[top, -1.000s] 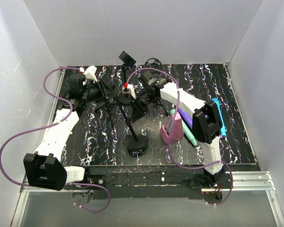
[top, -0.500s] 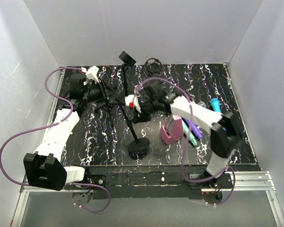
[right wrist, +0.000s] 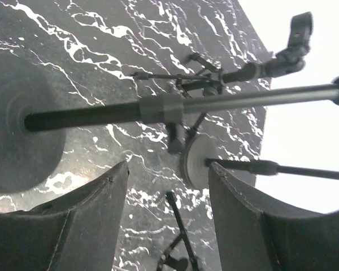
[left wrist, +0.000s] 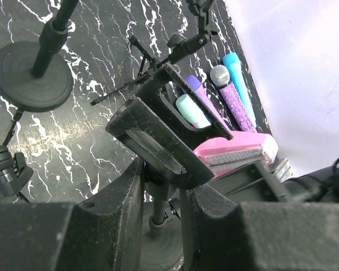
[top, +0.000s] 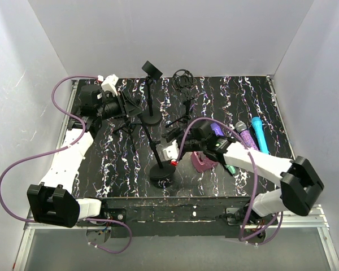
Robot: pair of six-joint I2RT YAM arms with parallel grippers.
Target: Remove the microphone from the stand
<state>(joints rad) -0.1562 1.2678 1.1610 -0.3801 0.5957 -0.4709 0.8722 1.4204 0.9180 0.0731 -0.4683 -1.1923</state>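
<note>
My left gripper moves past the small tripod's legs next and releases the round-based stand on bare tabletop, as that lies to the gripper's left in the top view.
The black microphone stand has its round base (top: 161,172) near the front, and its pole leans back-left. My left gripper (top: 126,107) is shut on the stand's top, just under the black holder clip (left wrist: 169,135); no microphone shows in the clip. My right gripper (top: 163,151) is open and empty, low beside the pole (right wrist: 158,107) near the base (right wrist: 17,141). Four microphones lie at the right: purple (top: 217,130), glittery purple (top: 243,134), blue (top: 259,132) and teal (top: 230,167). They also show in the left wrist view (left wrist: 229,99).
A pink case (top: 203,162) lies by the right forearm. A second stand (top: 151,118) with a round base stands behind. Black tripod legs (top: 124,129) spread at the left. A round shock mount (top: 182,78) sits at the back. White walls enclose the table.
My right arm has swung round, turning its gripper nearly in place beside the stand's pole. My left gripper has shifted slightly back-left with the stand's top.
</note>
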